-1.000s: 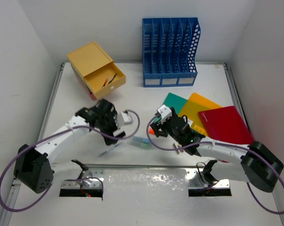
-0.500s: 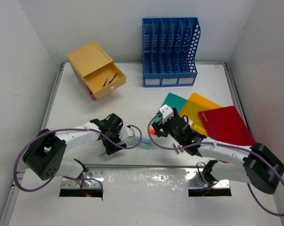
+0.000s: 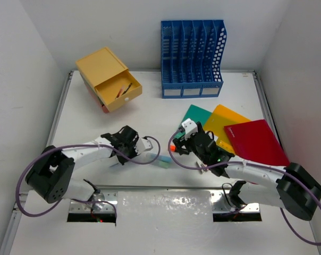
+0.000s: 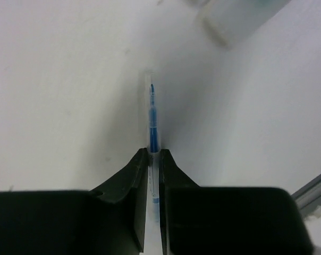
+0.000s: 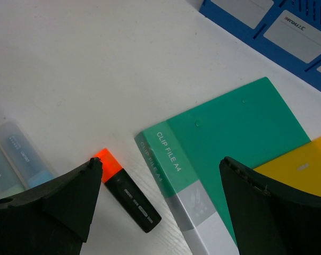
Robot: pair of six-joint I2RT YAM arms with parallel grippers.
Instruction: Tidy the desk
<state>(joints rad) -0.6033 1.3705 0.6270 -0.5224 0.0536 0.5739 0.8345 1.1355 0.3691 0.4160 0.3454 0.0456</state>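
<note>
My left gripper will next lift the clear pen, carry it outward over the open drawer (image 3: 119, 91) and then let it go, because the drawer already holds pens and is outward of the gripper.
On the white desk (image 3: 96, 117) my left gripper (image 4: 154, 154) is shut on a clear pen with blue ink (image 4: 152, 117); the pen points away from the jaws, low over the tabletop. In the top view this gripper (image 3: 129, 149) sits left of centre. My right gripper (image 5: 160, 162) is open, its fingers spread over a black highlighter with an orange cap (image 5: 129, 199) and the corner of a green clip file (image 5: 229, 143). In the top view, it (image 3: 180, 143) hovers near the highlighter (image 3: 172, 147).
A yellow drawer box (image 3: 108, 78) stands at the back left, its drawer open with pens inside. A blue file rack (image 3: 192, 58) is against the back wall. Yellow (image 3: 227, 119) and red (image 3: 256, 141) folders overlap at right. Two pale highlighters, blue and green, lie between the grippers.
My left gripper dropped toward the desk's near side and closed on the blue pen. The right gripper stayed open and barely shifted.
</note>
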